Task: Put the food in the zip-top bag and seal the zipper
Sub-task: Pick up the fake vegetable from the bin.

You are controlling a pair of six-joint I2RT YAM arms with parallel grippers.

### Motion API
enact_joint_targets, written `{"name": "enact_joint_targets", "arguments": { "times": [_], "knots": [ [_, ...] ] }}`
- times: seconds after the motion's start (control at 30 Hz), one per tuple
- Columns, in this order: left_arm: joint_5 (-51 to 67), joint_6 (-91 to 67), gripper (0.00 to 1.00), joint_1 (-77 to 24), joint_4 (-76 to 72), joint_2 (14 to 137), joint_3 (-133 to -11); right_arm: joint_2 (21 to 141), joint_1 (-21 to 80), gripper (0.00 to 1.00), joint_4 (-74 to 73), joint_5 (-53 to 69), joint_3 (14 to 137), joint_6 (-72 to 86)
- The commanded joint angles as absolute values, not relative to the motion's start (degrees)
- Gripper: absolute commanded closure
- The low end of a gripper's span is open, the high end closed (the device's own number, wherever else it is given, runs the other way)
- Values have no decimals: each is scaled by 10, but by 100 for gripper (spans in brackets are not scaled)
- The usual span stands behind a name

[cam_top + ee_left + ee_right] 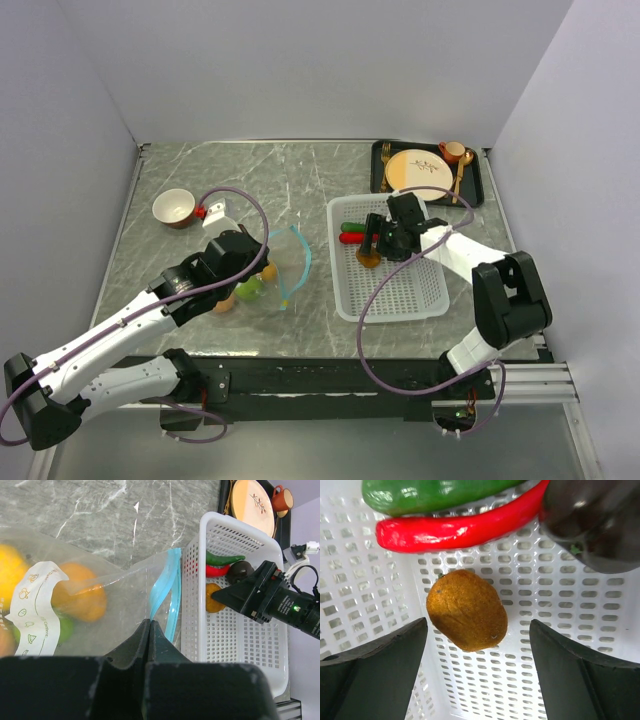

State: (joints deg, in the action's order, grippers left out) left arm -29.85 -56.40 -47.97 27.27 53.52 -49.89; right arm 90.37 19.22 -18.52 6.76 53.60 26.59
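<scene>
My right gripper nudges slightly toward the white basket's side and red pepper (460, 527) next and closes around the brown round fruit (467, 610). The fruit sits nearer the finger by the basket's side.
The clear zip-top bag (115, 585) lies left of the white basket (240, 640). It holds orange (80, 595), yellow (10, 565) and green (65, 630) food. My left gripper (150, 623) is shut on the bag's mouth edge, where the blue zipper (169, 580) comes out of the fingertips. My right gripper (478, 625) hangs open in the basket, its fingers either side of a brown round fruit (467, 609) without touching it. A red pepper (460, 527), a green pepper (430, 492) and a dark round piece (592, 520) lie just beyond. From above, the right gripper (372, 250) is over the basket's left end.
A black tray (476, 190) at the back right carries a tan plate (415, 170), a cup, a fork and a spoon. A small bowl (174, 207) stands at the left rear. The basket wall (337, 260) is close to the bag's zipper side.
</scene>
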Motion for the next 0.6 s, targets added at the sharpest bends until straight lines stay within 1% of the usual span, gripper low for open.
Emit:
{"name": "enact_joint_targets", "arguments": {
  "times": [0.0,0.27,0.47,0.57],
  "knots": [
    [-308,-563,97,-478,269,532,-508,878,189,11,-144,38,527,275],
    [-308,-566,97,-478,272,529,-507,894,189,13,-88,72,507,308],
    [-310,-567,97,-478,273,526,-504,921,188,20,-109,81,525,301],
    [-311,-567,96,-478,273,525,-504,918,188,25,-109,83,524,301]
  ]
}}
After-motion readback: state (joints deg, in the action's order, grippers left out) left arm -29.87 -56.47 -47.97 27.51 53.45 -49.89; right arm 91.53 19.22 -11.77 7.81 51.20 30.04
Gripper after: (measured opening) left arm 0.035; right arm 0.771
